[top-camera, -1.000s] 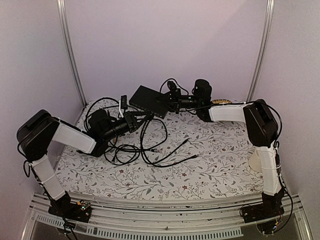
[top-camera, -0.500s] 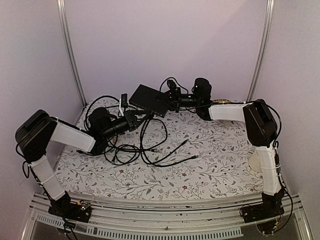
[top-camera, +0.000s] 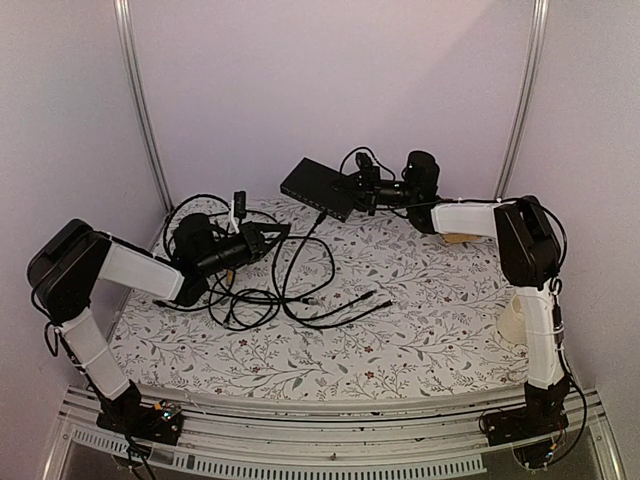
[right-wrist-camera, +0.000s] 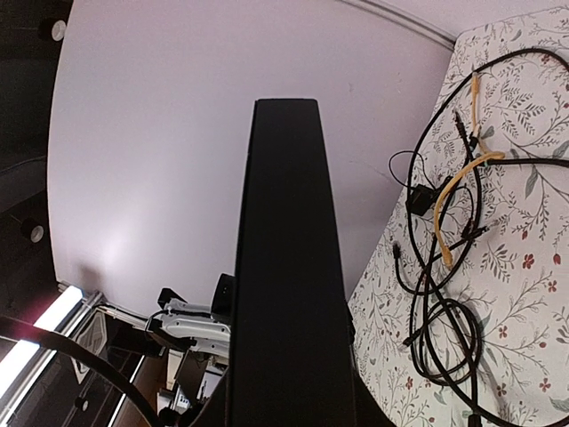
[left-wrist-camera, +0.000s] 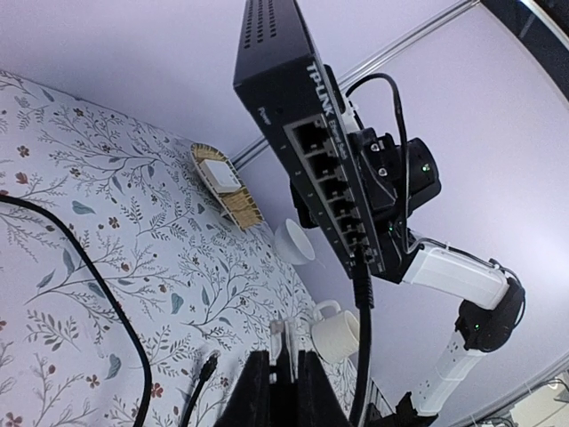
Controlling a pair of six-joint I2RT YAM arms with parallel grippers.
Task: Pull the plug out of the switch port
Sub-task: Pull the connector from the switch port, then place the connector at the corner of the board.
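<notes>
The clear plug (left-wrist-camera: 286, 342), already out of the switch's ports, goes with my left gripper toward the left in the top view next, over the tangle's far cables for release.
The switch (top-camera: 318, 186), a flat black box, is held off the table at the back, with my right gripper (top-camera: 352, 189) shut on its right end. In the right wrist view its black body (right-wrist-camera: 284, 267) fills the middle and hides the jaws. The left wrist view shows its port row (left-wrist-camera: 333, 191), where one black cable (left-wrist-camera: 361, 302) is plugged in and hangs down. My left gripper (left-wrist-camera: 283, 358) is shut on a clear plug (left-wrist-camera: 286, 342), out of the ports and well apart from the switch. From above, the left gripper (top-camera: 272, 235) sits left of the switch and lower.
A tangle of black cables (top-camera: 265, 290) lies on the floral cloth between the arms, with an orange cable (right-wrist-camera: 458, 196) among them. A woven basket with a small white box (left-wrist-camera: 222, 178) and two white cups (left-wrist-camera: 298, 240) (left-wrist-camera: 340, 334) stand to the right.
The right gripper carried the switch back and to the right. The left gripper drew back to the left with the clear plug, so the two have parted.
</notes>
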